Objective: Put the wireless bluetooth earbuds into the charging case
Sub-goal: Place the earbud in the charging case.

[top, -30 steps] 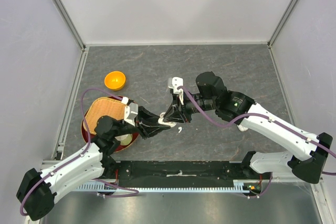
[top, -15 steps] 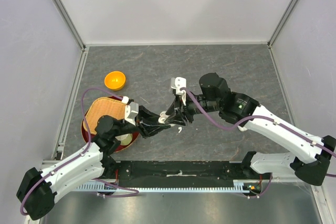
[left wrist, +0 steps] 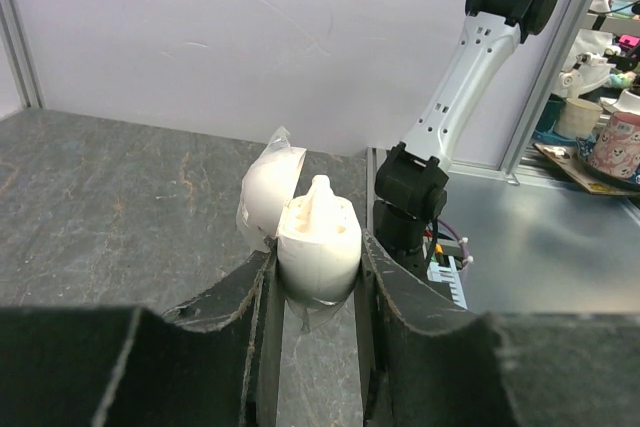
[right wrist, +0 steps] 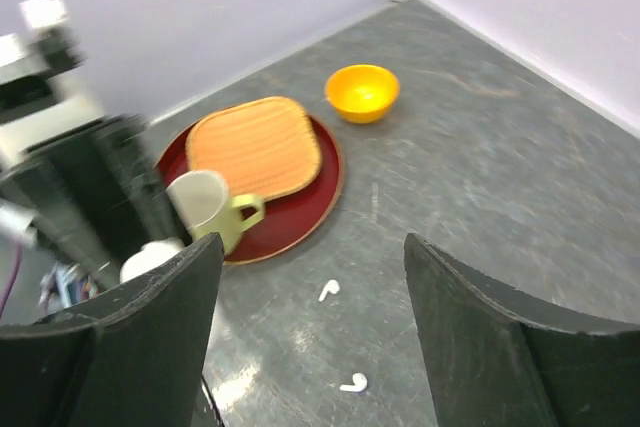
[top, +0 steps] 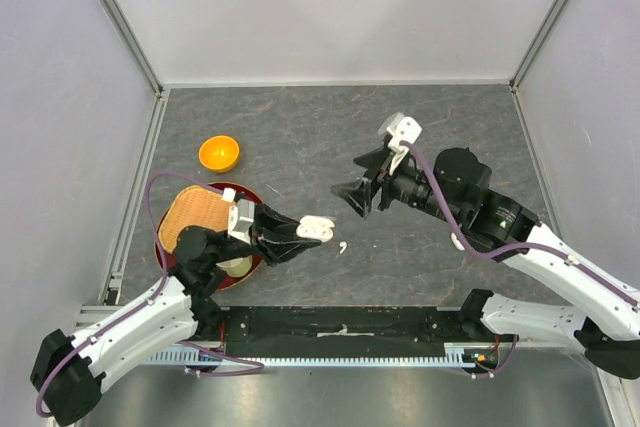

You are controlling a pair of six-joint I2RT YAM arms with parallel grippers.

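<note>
My left gripper will next tip down, move outward and to the right in the top view, and lower the case (top: 318, 228) onto bare tabletop, since the loose earbuds lie nearer.
My left gripper (top: 305, 230) is shut on the white charging case (top: 318, 228), held above the table. In the left wrist view the case (left wrist: 318, 247) sits between the fingers (left wrist: 232, 292) with its lid (left wrist: 268, 192) tipped back. No earbud (left wrist: 320, 193) stands in it. My right gripper (top: 358, 192) hangs open to the upper right of the case, holding nothing. Two wireless bluetooth earbuds (right wrist: 329, 290) (right wrist: 353, 383) lie loose on the grey table, below the right gripper (right wrist: 310, 257). The top view shows one earbud (top: 341, 247) just right of the case.
A red round tray (top: 161, 247) at the left carries a woven orange mat (top: 195, 215) and a white cup with a green handle (right wrist: 210, 205). An orange bowl (top: 219, 153) sits behind the tray. White walls enclose the table.
The right gripper has opened and pulled back up and to the right, away from the case. The left gripper keeps hold of the case, and its lid now stands open.
</note>
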